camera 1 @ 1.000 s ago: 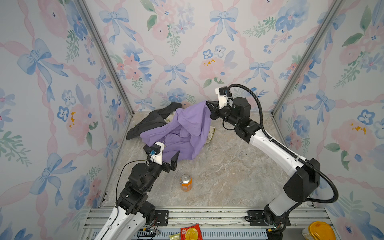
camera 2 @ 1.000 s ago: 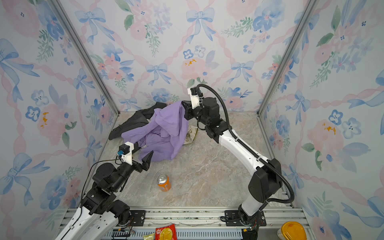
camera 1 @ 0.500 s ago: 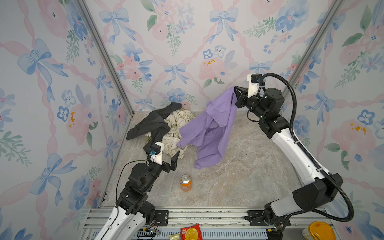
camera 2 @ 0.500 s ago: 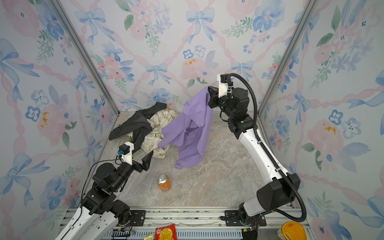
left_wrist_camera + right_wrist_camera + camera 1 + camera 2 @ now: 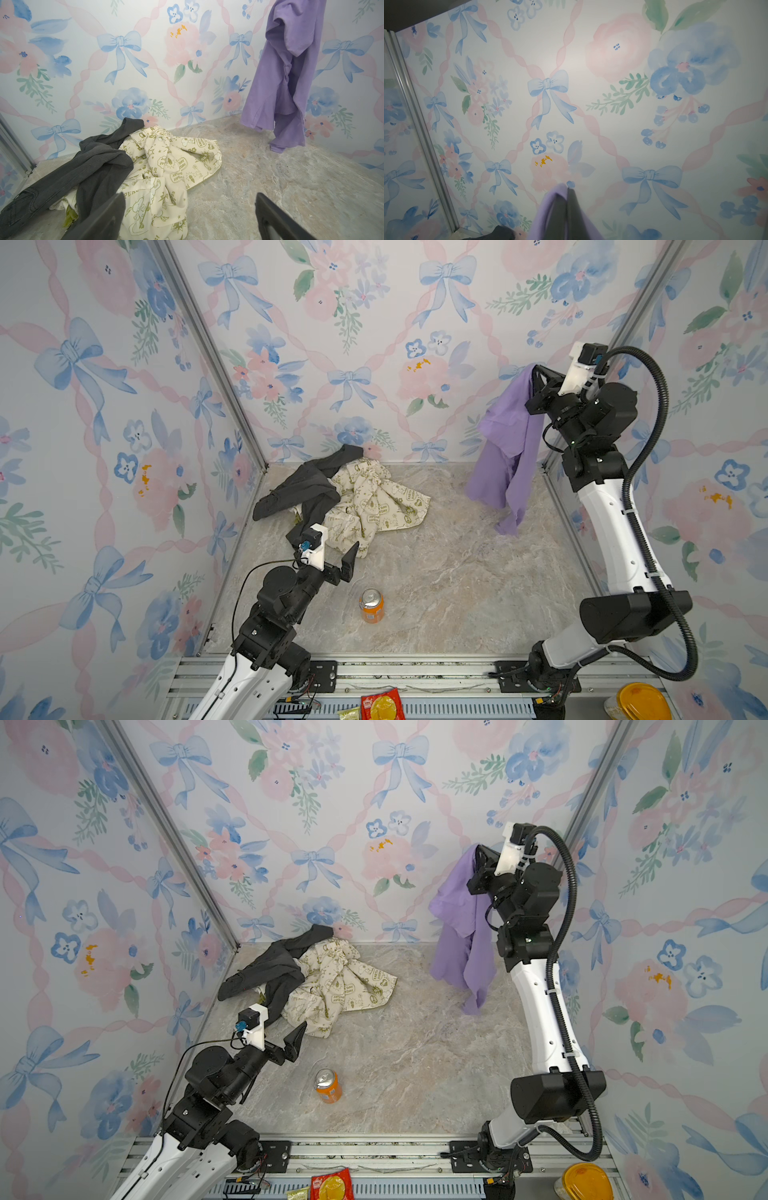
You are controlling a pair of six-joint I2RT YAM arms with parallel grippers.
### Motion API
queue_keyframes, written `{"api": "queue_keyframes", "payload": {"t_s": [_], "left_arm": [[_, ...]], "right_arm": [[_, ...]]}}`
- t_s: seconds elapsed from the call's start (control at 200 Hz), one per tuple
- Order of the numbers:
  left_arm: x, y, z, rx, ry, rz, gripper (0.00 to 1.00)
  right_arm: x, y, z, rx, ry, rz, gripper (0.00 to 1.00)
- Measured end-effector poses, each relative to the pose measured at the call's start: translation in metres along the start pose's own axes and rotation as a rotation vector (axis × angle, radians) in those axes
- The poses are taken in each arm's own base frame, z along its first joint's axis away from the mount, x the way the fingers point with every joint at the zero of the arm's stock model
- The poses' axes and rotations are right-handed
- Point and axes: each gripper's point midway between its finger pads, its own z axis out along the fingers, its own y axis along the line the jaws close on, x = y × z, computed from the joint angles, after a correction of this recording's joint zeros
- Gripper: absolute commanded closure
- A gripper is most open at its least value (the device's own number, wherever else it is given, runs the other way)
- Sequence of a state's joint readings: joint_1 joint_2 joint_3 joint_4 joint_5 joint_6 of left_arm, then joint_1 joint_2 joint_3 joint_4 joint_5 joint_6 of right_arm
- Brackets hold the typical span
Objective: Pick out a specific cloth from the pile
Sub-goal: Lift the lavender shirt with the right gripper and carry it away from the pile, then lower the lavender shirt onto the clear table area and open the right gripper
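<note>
The robot's right gripper needs to go down and back, then let go of the lilac cloth point(image 5: 509, 452) on the bare marble tabletop below the gripper, clear of the pile.
The lilac cloth point(image 5: 509, 452) point(image 5: 461, 936) point(image 5: 284, 83) hangs high at the back right, its lower end just above or brushing the tabletop. My right gripper point(image 5: 534, 372) point(image 5: 478, 851) point(image 5: 566, 190) is shut on the cloth's top edge, with lilac fabric point(image 5: 550, 212) draped over its fingers. The pile point(image 5: 345, 497) point(image 5: 307, 982) lies at the back left: a dark grey garment point(image 5: 83, 172) over a cream cloth with olive-green doodles point(image 5: 166, 172). My left gripper point(image 5: 332, 549) point(image 5: 278, 1029) point(image 5: 190, 209) hovers open just in front of the pile, holding nothing.
An orange soda can point(image 5: 371, 605) point(image 5: 328, 1085) stands upright on the marble tabletop point(image 5: 457, 593) near the front middle. Floral walls close in the back and both sides. A red snack packet point(image 5: 382, 705) and a yellow-lidded jar point(image 5: 642, 701) lie beyond the front rail.
My right arm has swung from over the pile to the right and upward, carrying the lilac cloth clear of the pile. The cream cloth is now uncovered. The left arm has not moved.
</note>
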State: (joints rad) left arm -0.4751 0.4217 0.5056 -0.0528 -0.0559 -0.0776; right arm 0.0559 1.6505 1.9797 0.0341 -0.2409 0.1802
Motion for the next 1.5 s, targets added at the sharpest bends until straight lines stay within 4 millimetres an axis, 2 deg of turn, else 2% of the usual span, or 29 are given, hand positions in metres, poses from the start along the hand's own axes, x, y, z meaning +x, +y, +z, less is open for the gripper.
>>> {"api": "queue_keyframes", "payload": {"t_s": [0.07,0.14,0.27,0.375,0.435,0.525,0.685,0.815,0.96,1.095,1.405,1.465,1.5], "left_arm": [[0.000,0.000,0.000,0.000,0.000,0.000,0.02],[0.000,0.000,0.000,0.000,0.000,0.000,0.02],[0.001,0.000,0.000,0.000,0.001,0.000,0.02],[0.001,0.000,0.000,0.000,0.002,0.000,0.02],[0.001,0.000,0.000,0.000,0.002,0.000,0.02],[0.001,0.000,0.000,0.000,0.003,0.001,0.02],[0.002,0.000,0.000,0.000,0.003,0.000,0.02],[0.002,0.000,0.000,0.000,0.004,0.000,0.02],[0.002,0.000,0.000,0.000,0.004,0.000,0.02],[0.002,0.000,0.000,0.001,0.004,0.001,0.02],[0.002,0.000,0.000,0.000,0.004,0.001,0.02],[0.002,0.000,0.000,0.000,0.004,0.001,0.02],[0.002,0.000,0.000,0.000,0.004,0.001,0.02]], "right_arm": [[0.005,-0.010,0.014,0.003,0.013,0.008,1.00],[0.020,-0.022,0.029,0.010,0.047,0.026,1.00],[0.065,-0.046,0.053,0.030,0.147,0.071,1.00],[0.103,-0.063,0.059,0.059,0.235,0.100,1.00],[0.117,-0.068,0.059,0.070,0.271,0.108,1.00],[0.127,-0.072,0.058,0.081,0.302,0.111,0.99],[0.132,-0.079,0.050,0.095,0.318,0.099,0.97],[0.154,-0.096,0.022,0.144,0.368,0.108,0.97],[0.187,-0.123,-0.028,0.250,0.431,0.126,0.96],[0.212,-0.138,-0.072,0.355,0.489,0.136,0.95],[0.248,-0.147,-0.155,0.574,0.638,0.110,0.93],[0.253,-0.149,-0.170,0.621,0.681,0.100,0.90],[0.256,-0.150,-0.179,0.646,0.703,0.095,0.84]]}}
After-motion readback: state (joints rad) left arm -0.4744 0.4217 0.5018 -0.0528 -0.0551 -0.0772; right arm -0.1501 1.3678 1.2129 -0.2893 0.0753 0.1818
